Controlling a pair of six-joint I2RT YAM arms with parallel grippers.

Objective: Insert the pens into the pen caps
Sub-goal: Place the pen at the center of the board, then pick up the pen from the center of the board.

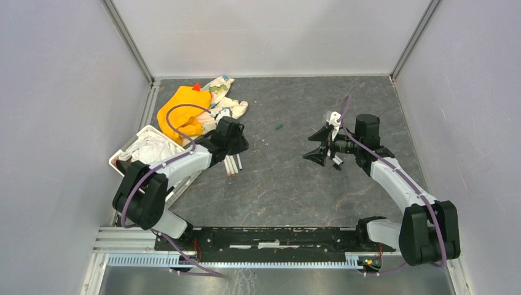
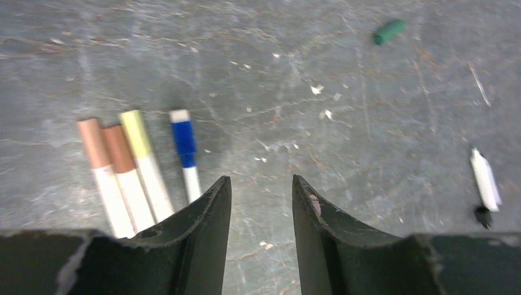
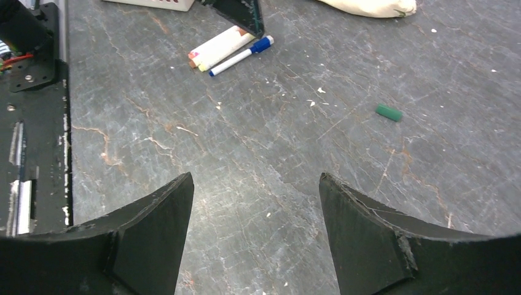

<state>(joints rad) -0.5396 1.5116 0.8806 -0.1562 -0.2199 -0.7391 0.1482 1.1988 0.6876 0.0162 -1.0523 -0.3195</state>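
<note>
My right gripper will tip its fingertips down to its right in the top view, where the uncapped green-tipped pen lies below it, and onto the pen with its white barrel [image 1: 337, 160].
Four white-barrelled pens [image 2: 132, 178] lie side by side on the table, each wearing a cap: pink, brown, yellow and blue [image 2: 183, 136]. My left gripper [image 2: 261, 181] hovers just right of them, open, with only bare table between its fingers. A loose dark green pen cap [image 2: 389, 31] lies farther off, also seen from above [image 1: 279, 126] and in the right wrist view [image 3: 388, 112]. An uncapped white pen with a green tip [image 2: 485, 181] lies at the right. My right gripper [image 3: 255, 178] is wide open and empty above the table [image 1: 319, 144].
A white basket [image 1: 132, 150] holding white cloth stands at the left wall. An orange cloth [image 1: 181, 110] and a patterned cloth [image 1: 224, 98] lie behind the left arm. Grey walls close in three sides, and a black rail [image 1: 264, 236] runs along the near edge.
</note>
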